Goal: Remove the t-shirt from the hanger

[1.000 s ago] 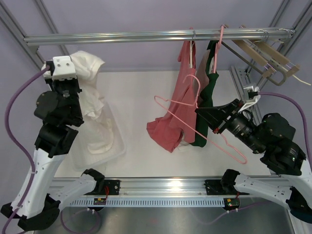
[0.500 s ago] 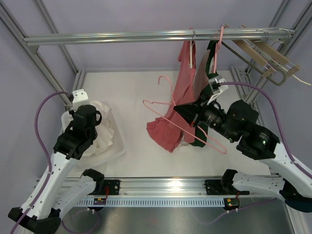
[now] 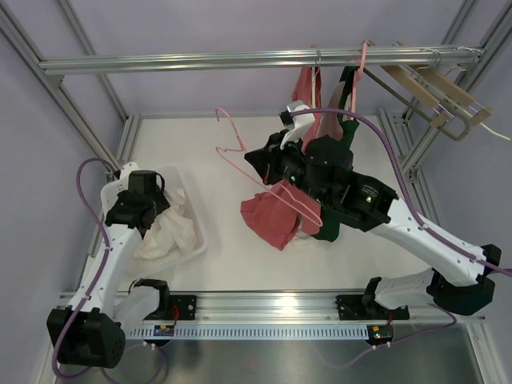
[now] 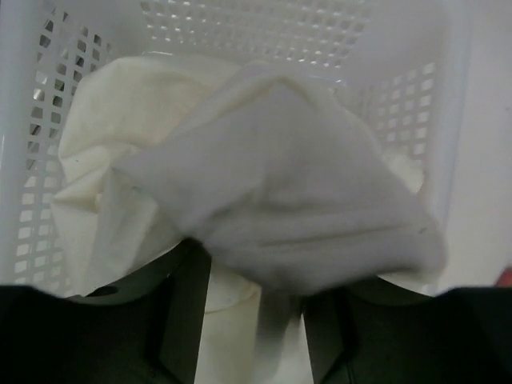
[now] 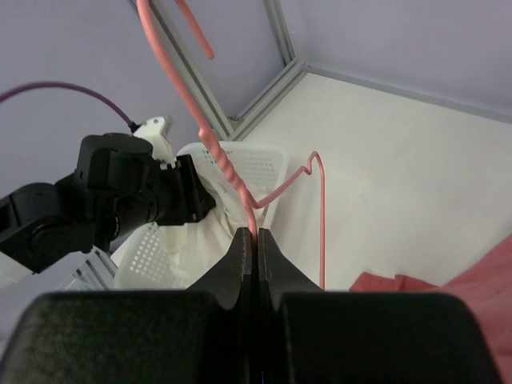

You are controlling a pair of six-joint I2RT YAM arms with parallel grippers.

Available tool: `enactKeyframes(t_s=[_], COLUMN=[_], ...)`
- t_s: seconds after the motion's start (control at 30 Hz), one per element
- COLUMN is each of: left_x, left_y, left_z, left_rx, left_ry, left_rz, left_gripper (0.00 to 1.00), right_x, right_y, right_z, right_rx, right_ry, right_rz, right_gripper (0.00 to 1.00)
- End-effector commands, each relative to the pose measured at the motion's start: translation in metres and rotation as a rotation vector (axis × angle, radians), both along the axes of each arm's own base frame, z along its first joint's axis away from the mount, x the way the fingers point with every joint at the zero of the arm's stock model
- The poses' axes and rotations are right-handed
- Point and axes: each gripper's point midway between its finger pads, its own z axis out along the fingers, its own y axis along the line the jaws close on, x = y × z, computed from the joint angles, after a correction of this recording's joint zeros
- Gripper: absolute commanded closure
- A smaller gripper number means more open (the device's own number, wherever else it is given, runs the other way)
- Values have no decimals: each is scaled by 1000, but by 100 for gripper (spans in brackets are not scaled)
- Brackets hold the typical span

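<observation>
I need to carry the hanger outward and to the left in the top view with my right gripper next and release it on the bar's empty part [image 3: 178,63], since the hanger's wire is bare.
The white t-shirt [image 3: 170,230] lies crumpled in the white perforated basket [image 3: 198,238] at the left. My left gripper [image 3: 150,213] hangs just above it, pointing down. In the left wrist view the t-shirt [image 4: 272,192] fills the basket [image 4: 240,24], and my left gripper [image 4: 256,276] is open with a fold of cloth loose between its fingers [image 4: 186,320]. A bare pink wire hanger [image 3: 234,152] is held over the table's middle. My right gripper [image 3: 258,162] is shut on its twisted neck; the right wrist view shows that hanger [image 5: 210,140] pinched at the tips of the right gripper [image 5: 256,234].
From the metal rail [image 3: 200,61] at the back hang a red garment [image 3: 306,120] and a dark green one [image 3: 346,120], their lower ends bunched on the table [image 3: 272,220]. Wooden hangers [image 3: 436,90] hang at the rail's right end. Frame posts stand at both sides.
My left arm came down with the white t-shirt into the basket and its jaws opened. My right arm swung the pink hanger left and toward the back.
</observation>
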Motion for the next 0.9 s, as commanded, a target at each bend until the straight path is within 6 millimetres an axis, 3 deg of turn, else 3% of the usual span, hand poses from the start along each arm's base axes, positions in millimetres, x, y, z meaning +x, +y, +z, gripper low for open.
enactKeyframes(t_s=[0.0,0.07,0.1,0.23,0.3,0.33,0.43,0.5,0.57,0.7,0.77,0.87], left_x=[8,5,5,0,-10,-13,-32,-43,-54,-72,-82,-102], left_y=[-10,-9,-7,-18,-30,-34,-43,-45,-47,-59,-70,-103], left_z=[-7,8,13,43,69,83,118,124,131,141,153,171], left_rx=[-159,-160,-160,-235,-276,-284,-274,-257,-247,-231,-223,-273], left_ry=[-56,-117,-139,-245,-343,-387,-519,-539,-573,-589,-621,-660], left_rz=[13,15,20,-28,-97,-123,-217,-251,-278,-379,-470,-680], left_gripper=[28,6,1,1,1,1,1,1,1,1,1,1], right_x=[12,17,22,45,56,60,71,78,84,113,122,136], right_y=[14,21,24,40,50,51,62,69,69,80,83,88], right_z=[25,22,22,36,34,47,57,57,70,73,73,77], right_rx=[35,22,20,40,37,66,91,91,112,118,133,152], right_ry=[-59,-54,-56,-74,-72,-87,-104,-109,-125,-120,-112,-121], right_rz=[-21,-29,-41,-93,-107,-120,-122,-127,-141,-180,-192,-209], right_gripper=[100,100,100,100,100,100,100,100,100,100,100,100])
